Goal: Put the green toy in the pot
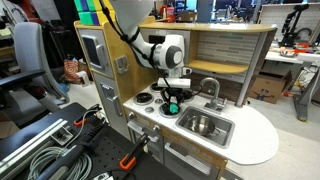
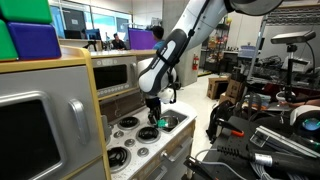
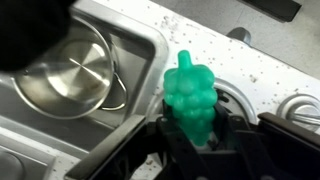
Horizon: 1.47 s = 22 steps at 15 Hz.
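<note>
The gripper needs to carry the toy to the left in the wrist view next and release it over the pot's opening, because the pot's opening lies that way.
My gripper (image 3: pixel 200 135) is shut on the green toy (image 3: pixel 192 93), a bright teal-green knobbly grape-shaped piece that sticks out between the fingers. In both exterior views the gripper (image 1: pixel 170 102) (image 2: pixel 153 117) hangs just above the toy kitchen's stove top beside the sink, with the toy (image 1: pixel 170 106) (image 2: pixel 153 122) at its tips. The shiny silver pot (image 3: pixel 68 75) sits in the steel sink basin (image 3: pixel 150 48), to the left of the toy in the wrist view. It also shows inside the basin in an exterior view (image 1: pixel 203 124).
Black burners (image 1: pixel 145 98) (image 2: pixel 127 123) lie on the white speckled counter. A faucet (image 1: pixel 212 90) stands behind the sink. Coloured blocks (image 2: pixel 30 30) (image 1: pixel 92 12) sit on top of the cabinet. Cables lie on the black table.
</note>
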### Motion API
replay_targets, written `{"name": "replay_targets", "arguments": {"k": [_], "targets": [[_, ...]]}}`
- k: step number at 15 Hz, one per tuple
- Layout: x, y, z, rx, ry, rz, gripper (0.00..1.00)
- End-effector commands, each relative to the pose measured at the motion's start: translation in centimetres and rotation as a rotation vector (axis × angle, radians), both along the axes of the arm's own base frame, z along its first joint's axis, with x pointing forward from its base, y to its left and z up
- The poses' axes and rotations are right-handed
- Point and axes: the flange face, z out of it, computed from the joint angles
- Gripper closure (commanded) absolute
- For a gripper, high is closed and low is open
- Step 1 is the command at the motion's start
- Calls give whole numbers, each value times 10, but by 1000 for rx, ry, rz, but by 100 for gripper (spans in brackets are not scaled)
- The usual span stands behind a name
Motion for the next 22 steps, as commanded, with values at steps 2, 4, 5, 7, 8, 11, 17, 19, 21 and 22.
{"name": "replay_targets", "arguments": {"k": [2, 4, 5, 7, 8, 11, 17, 19, 21, 22], "targets": [[-6, -48, 19, -16, -17, -114, 86], [2, -63, 20, -27, -19, -165, 86], [3, -66, 19, -5, 3, -195, 86], [7, -79, 15, 3, 8, -283, 86], [7, -88, 11, 12, 17, -334, 86], [2, -120, 1, 48, 50, -488, 86], [4, -171, -9, 132, 44, -710, 86], [11, -177, -5, 165, 20, -751, 86], [20, -174, -2, 170, -3, -761, 86], [26, -170, -2, 167, -11, -761, 86]]}}
